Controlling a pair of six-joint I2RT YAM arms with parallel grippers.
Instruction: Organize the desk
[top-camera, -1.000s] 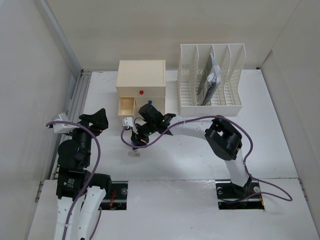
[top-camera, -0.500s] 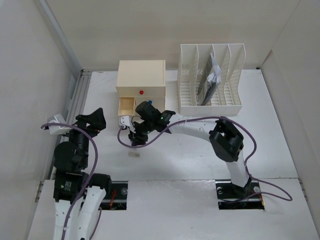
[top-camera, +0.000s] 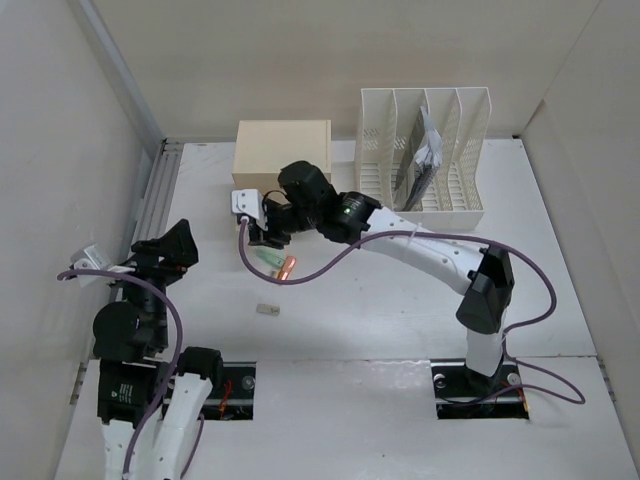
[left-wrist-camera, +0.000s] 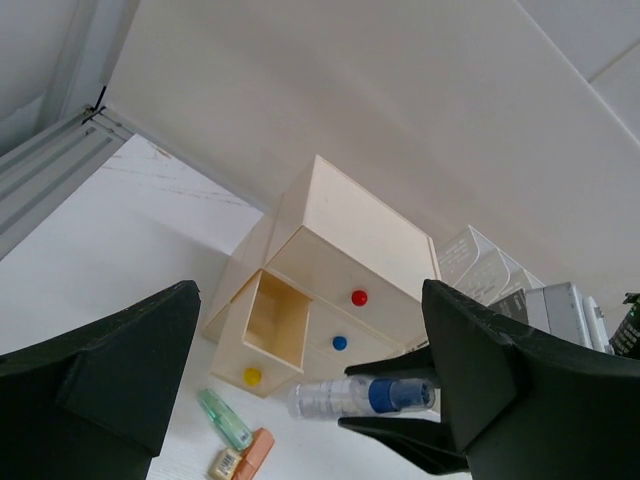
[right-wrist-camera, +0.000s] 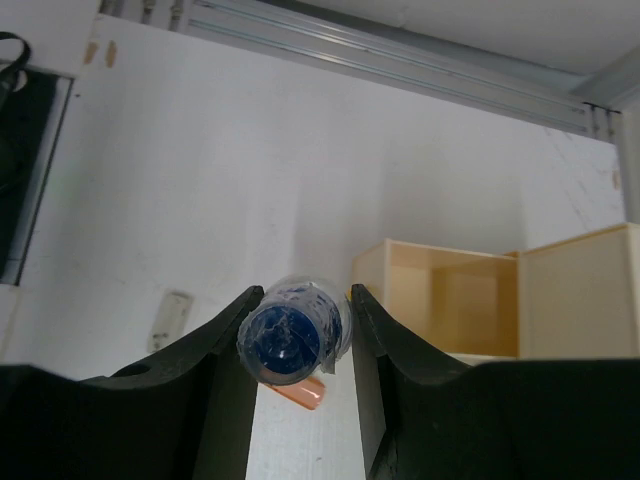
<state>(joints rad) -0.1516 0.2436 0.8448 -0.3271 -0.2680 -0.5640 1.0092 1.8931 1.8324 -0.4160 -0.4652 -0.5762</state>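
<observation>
I should next carry the tube outward over the yellow-knob drawer with my right gripper and lower it into its opening, since that drawer is empty beyond the tube.
The white desk carries a cream drawer box at the back. My right gripper is shut on a clear tube with a blue cap and holds it above the desk, in front of the box's open yellow-knob drawer. The tube also shows in the left wrist view, held tipped steeply downward. A green highlighter and an orange highlighter lie side by side below the gripper. My left gripper is open and empty at the left, pointing at the box.
A small pale eraser lies near the front middle. A white slotted file rack with papers stands at the back right. The two shut drawers have a red knob and a blue knob. Pale walls enclose the desk.
My right gripper has risen and moved back toward the drawer box with the tube, uncovering the two highlighters. My left arm has drawn back to the left.
</observation>
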